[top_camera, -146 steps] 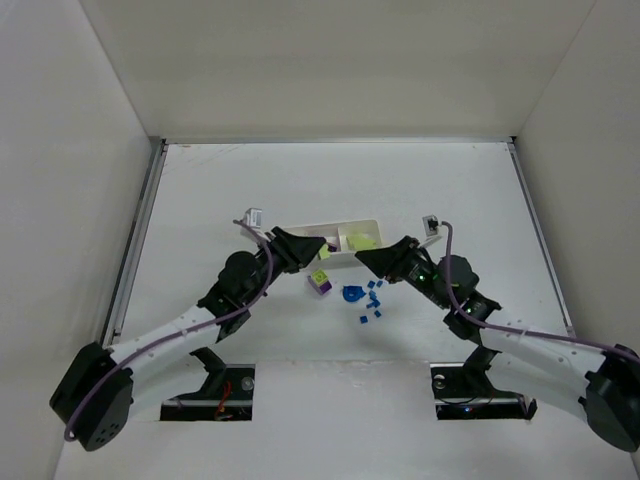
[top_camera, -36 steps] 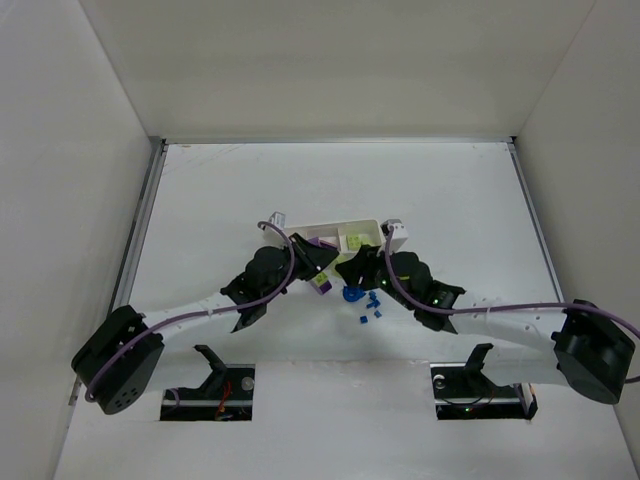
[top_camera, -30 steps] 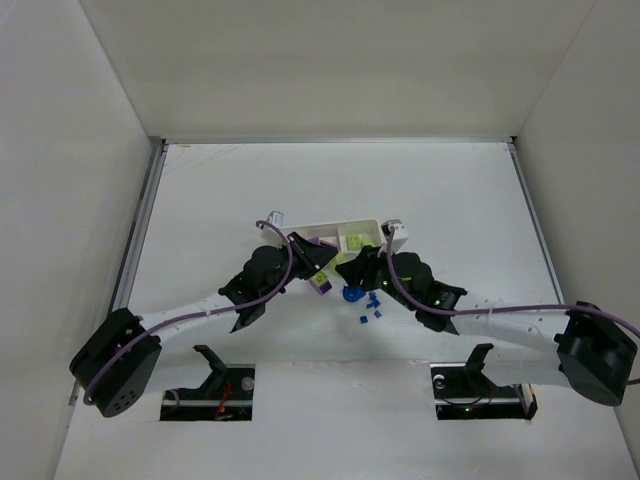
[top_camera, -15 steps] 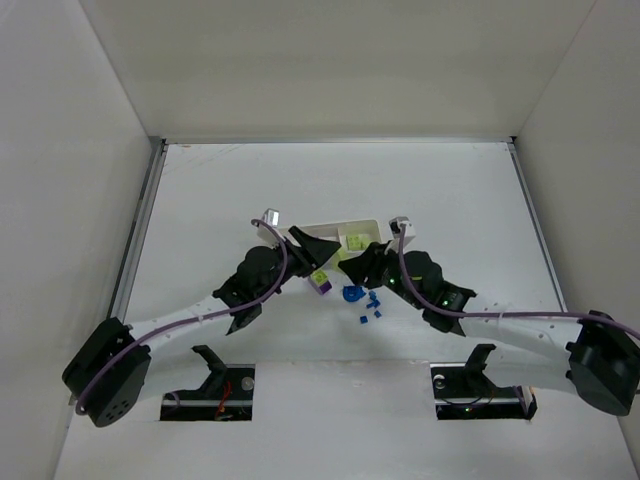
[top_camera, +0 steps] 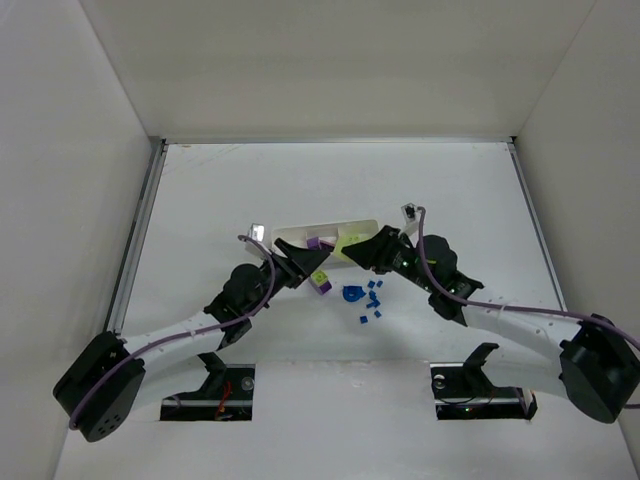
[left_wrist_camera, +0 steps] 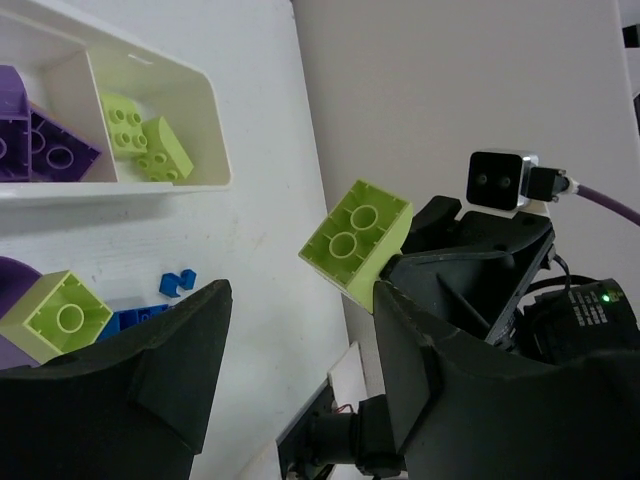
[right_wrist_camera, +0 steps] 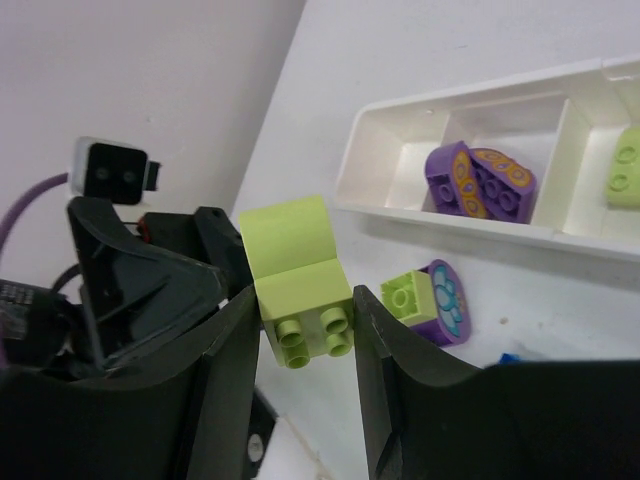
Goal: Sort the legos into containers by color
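Observation:
The lime-yellow brick (right_wrist_camera: 298,275) sticks out toward my left gripper, so that gripper tilts level next and rises a little, onto the brick's loose end.
My right gripper (right_wrist_camera: 306,305) is shut on a lime brick (right_wrist_camera: 298,275) and holds it above the table, just in front of the white three-compartment tray (right_wrist_camera: 470,95). In the top view that gripper (top_camera: 360,252) is at the tray's (top_camera: 300,231) near edge. Purple bricks (right_wrist_camera: 480,180) lie in the middle compartment and lime bricks (left_wrist_camera: 145,140) in the end one. My left gripper (left_wrist_camera: 300,335) is open and empty, facing the right one (left_wrist_camera: 470,260). A lime brick stacked on a purple piece (top_camera: 320,283) and small blue bricks (top_camera: 372,298) lie on the table.
White walls enclose the table on three sides. A larger blue piece (top_camera: 352,295) lies beside the small blue ones. The left gripper (top_camera: 303,265) sits close to the tray's near side, a short gap from the right gripper.
The right gripper has taken the lime brick from the left gripper. The left gripper has drawn back left, away from the pile.

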